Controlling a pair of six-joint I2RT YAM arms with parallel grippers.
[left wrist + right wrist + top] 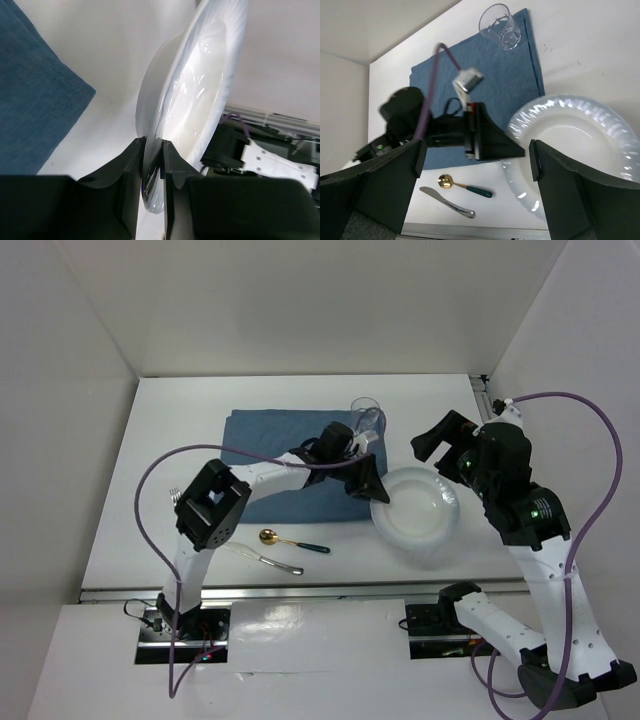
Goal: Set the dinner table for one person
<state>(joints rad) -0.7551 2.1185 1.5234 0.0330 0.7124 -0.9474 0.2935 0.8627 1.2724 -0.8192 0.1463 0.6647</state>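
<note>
I need to carry the plate (420, 515) with my left gripper to the left in the top view and down onto the placemat's middle (306, 496), because the plate is still beside the placemat.
A white plate (420, 515) is held above the white dinner table (170, 430), just right of the blue placemat (270, 455). My left gripper (378, 495) is shut on the plate's left rim. In the left wrist view, the rim sits pinched between the black fingers (131, 165), and the plate (195, 95) stretches away from them. The plate is lifted above the table. My right gripper (440, 437) hovers open and empty above the plate's far edge. Its view shows the plate (580, 145) and the left gripper (517, 150) at the rim.
A clear glass (367, 415) stands on the placemat's far right corner, close behind the left wrist. A gold spoon with a green handle (293, 542) and a silver knife (265, 560) lie near the front rail (300, 590). Side walls bound the table.
</note>
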